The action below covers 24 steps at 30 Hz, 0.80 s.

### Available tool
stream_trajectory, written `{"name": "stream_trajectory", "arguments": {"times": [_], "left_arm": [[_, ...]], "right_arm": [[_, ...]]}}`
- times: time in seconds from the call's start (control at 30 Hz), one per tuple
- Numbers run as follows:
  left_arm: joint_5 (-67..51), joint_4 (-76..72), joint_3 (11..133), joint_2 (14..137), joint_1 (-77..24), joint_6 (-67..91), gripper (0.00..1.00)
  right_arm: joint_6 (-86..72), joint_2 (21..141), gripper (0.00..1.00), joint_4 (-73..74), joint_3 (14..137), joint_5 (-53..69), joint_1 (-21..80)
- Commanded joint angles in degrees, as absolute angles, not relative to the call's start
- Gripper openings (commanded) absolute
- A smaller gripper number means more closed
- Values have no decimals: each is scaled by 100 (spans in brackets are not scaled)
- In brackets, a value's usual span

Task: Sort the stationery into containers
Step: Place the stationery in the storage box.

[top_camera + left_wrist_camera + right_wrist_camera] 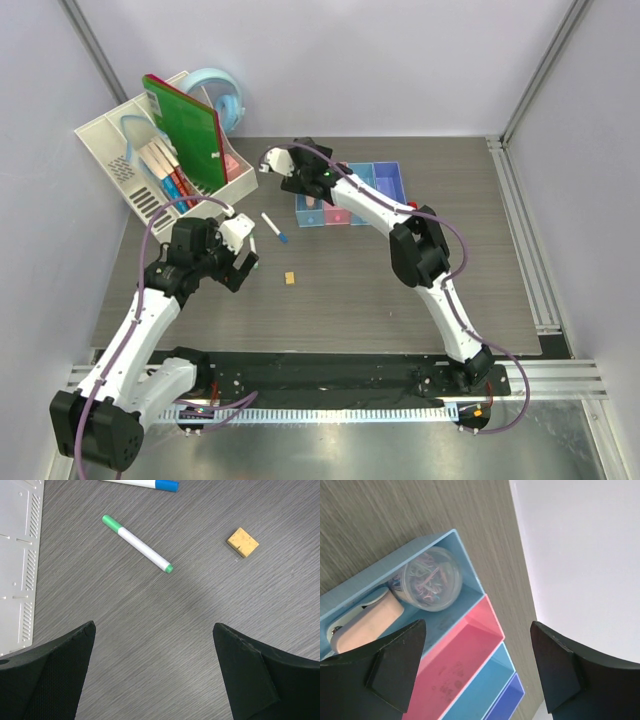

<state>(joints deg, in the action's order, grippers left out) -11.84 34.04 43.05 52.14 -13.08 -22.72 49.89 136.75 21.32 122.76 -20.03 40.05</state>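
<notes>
The green-capped white pen is below and outward from my left gripper. My left gripper should next go down and outward to close across the green-capped white pen's body (253, 248) (141, 547), clear of the blue-capped pen.
The green-capped white pen (137, 543) lies on the table ahead of my open, empty left gripper (154, 630). The blue-capped pen (150, 484) lies beyond it, and the tiny orange block (242, 542) is to the right. From above, the blue-capped pen (273, 228) and orange block (290, 278) lie right of my left gripper (240, 270). My right gripper (477, 630) is open and empty above the row of bins (355, 195). The light-blue bin (470, 562) holds a clear tub of paper clips (431, 579) and a pale pinkish oblong item (367, 620). The pink bin (465, 665) is empty. The stubby cylinders are out of view.
The white slotted organizer (130, 165) stands at the back left with the green book (190, 130) in it; its base also shows in the left wrist view (17, 565). A pair of light-blue headphones (225, 95) is behind it. A white wall runs close behind the bins.
</notes>
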Motion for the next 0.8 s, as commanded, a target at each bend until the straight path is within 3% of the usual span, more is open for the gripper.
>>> {"name": "stream_trajectory", "arguments": {"times": [0.0, 0.27, 0.4, 0.77], "left_arm": [[-1336, 3226, 4465, 5212, -1283, -2162, 100], [-1029, 2567, 4245, 5527, -1283, -2207, 100], [-888, 2566, 4674, 6423, -1283, -1803, 100], [-906, 2444, 5694, 8822, -1292, -774, 100]], "right_arm": [[5089, 13166, 90, 1925, 12252, -2153, 4052], [4179, 12640, 91, 2335, 12208, -1943, 3999], [3203, 12051, 92, 3145, 12165, -1390, 3903], [2610, 9916, 92, 3086, 9643, -1073, 3753]]}}
